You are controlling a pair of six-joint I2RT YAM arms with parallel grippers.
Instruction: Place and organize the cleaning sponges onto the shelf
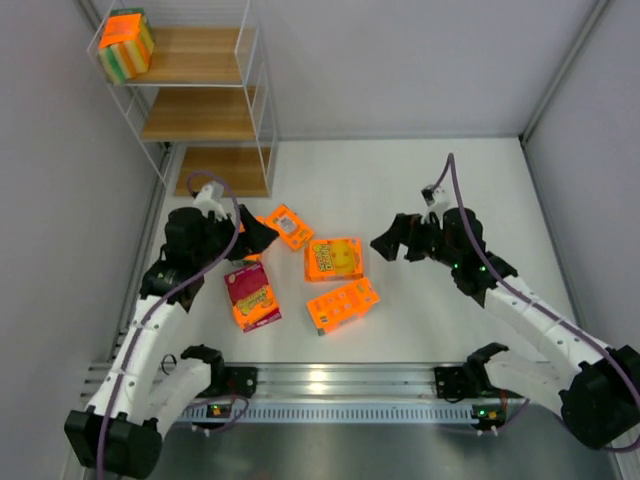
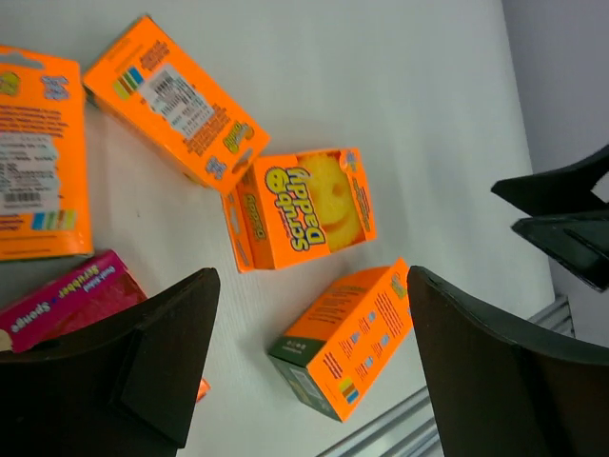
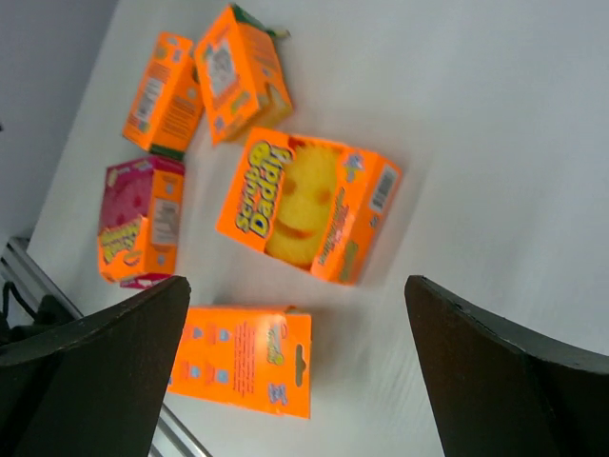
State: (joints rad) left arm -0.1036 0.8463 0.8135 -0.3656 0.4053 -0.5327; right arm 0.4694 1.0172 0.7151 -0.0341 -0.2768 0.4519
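Note:
My right gripper should next move back and down to close on the slotted end flap of the blocky pack, because that flap is uncovered and faces the gripper's side.
Several orange sponge packs lie on the white table between my arms: a smiley-face pack (image 1: 334,259), a blocky pack (image 1: 343,304), a flat pack (image 1: 289,226) and a pink-faced pack (image 1: 252,294). One striped pack (image 1: 125,45) stands on the top board of the white wire shelf (image 1: 205,115) at the far left. My left gripper (image 1: 265,235) is open and empty, hovering left of the packs; its view shows the smiley pack (image 2: 304,205) and the blocky pack (image 2: 347,338). My right gripper (image 1: 385,243) is open and empty to their right, above the smiley pack (image 3: 309,205) and the blocky pack (image 3: 245,360).
The shelf's middle board (image 1: 200,118) and bottom board (image 1: 225,170) carry nothing. A metal rail (image 1: 340,385) runs along the near table edge. Grey walls close in the left, back and right sides. Another orange pack (image 2: 38,152) lies partly under my left arm.

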